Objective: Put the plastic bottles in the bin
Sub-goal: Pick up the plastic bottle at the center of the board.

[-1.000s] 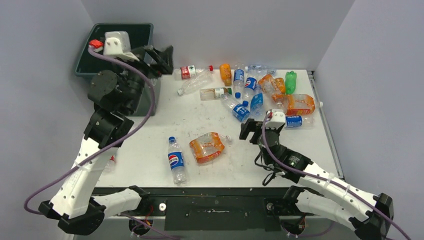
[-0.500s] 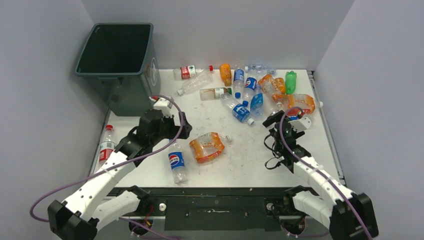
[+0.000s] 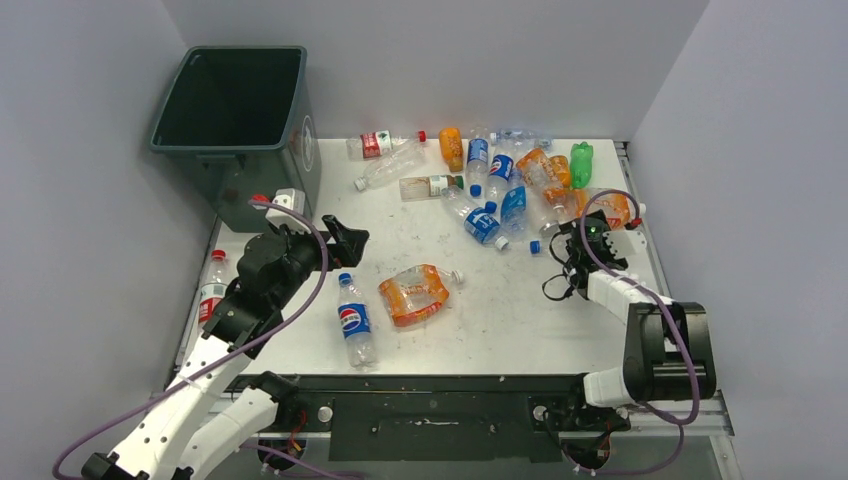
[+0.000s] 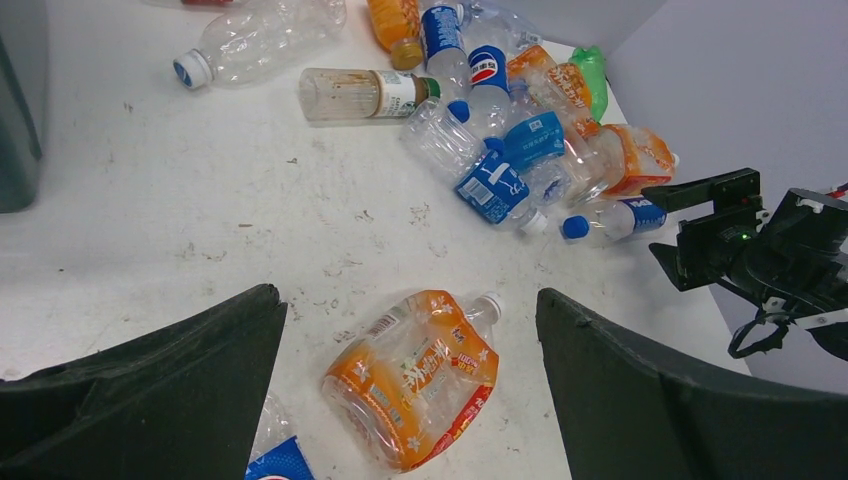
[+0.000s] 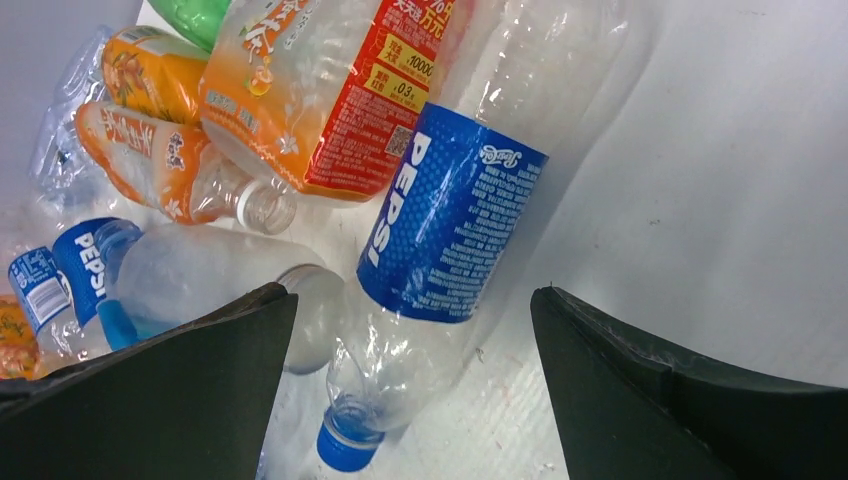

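The blue label of the clear Pepsi bottle is next for my right gripper, which will go down to it and close.
The dark green-grey bin (image 3: 230, 100) stands at the far left. Many plastic bottles lie in a pile (image 3: 505, 180) at the far right. A flattened orange bottle (image 3: 413, 293) and a Pepsi bottle (image 3: 352, 320) lie near the middle. My left gripper (image 3: 348, 240) is open and empty above the table, left of the orange bottle; the left wrist view shows that bottle (image 4: 415, 375) below the open gripper (image 4: 408, 298). My right gripper (image 3: 567, 247) is open at the pile's near edge. In the right wrist view its jaws (image 5: 412, 295) straddle a blue-label Pepsi bottle (image 5: 450, 230) without gripping it.
A red-label bottle (image 3: 212, 290) lies at the table's left edge. Grey walls close in the back and both sides. A metal rail (image 3: 650, 250) runs along the table's right edge. The right arm (image 4: 760, 250) shows in the left wrist view.
My left arm came down from over the bin to above the table near the orange bottle. My right arm swung right and back to the Pepsi bottle at the pile's near edge.
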Motion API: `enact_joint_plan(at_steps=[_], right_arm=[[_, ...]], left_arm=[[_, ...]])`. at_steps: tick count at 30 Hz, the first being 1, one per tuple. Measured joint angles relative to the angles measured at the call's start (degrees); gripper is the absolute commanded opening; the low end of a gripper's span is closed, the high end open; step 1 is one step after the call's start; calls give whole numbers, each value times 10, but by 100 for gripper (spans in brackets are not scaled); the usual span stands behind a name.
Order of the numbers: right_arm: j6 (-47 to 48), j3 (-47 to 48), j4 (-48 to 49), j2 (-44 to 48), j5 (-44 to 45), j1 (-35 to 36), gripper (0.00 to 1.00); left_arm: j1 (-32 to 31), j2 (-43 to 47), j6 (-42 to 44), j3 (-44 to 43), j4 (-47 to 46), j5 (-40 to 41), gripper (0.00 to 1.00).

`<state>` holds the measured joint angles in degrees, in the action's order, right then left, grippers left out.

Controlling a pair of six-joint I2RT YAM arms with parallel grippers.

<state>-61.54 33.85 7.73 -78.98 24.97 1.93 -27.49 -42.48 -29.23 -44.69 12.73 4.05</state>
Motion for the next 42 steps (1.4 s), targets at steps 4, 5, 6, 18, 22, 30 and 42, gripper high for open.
enact_joint_plan(at_steps=[4, 5, 6, 18, 22, 30, 42], right_arm=[[-10, 9, 22, -38, -23, -26, 92], [-12, 9, 26, -49, -31, -32, 93], [-14, 9, 27, -59, -38, -38, 93], [-35, 9, 73, -102, -87, -55, 75], [-38, -2, 92, -106, -106, -57, 53], [-49, -39, 127, -83, -150, -56, 39], [52, -99, 153, 351, -268, 92, 40]], left_arm=[[0, 3, -3, 2, 0, 0, 96], [0, 3, -4, 2, 0, 0, 96], [0, 5, -4, 2, 0, 1, 96], [-2, 12, -6, 3, 0, 7, 96], [-6, 16, -5, 3, 0, 16, 96], [-14, 22, -5, 4, 0, 25, 96], [-47, 32, -12, 58, -59, -11, 96]])
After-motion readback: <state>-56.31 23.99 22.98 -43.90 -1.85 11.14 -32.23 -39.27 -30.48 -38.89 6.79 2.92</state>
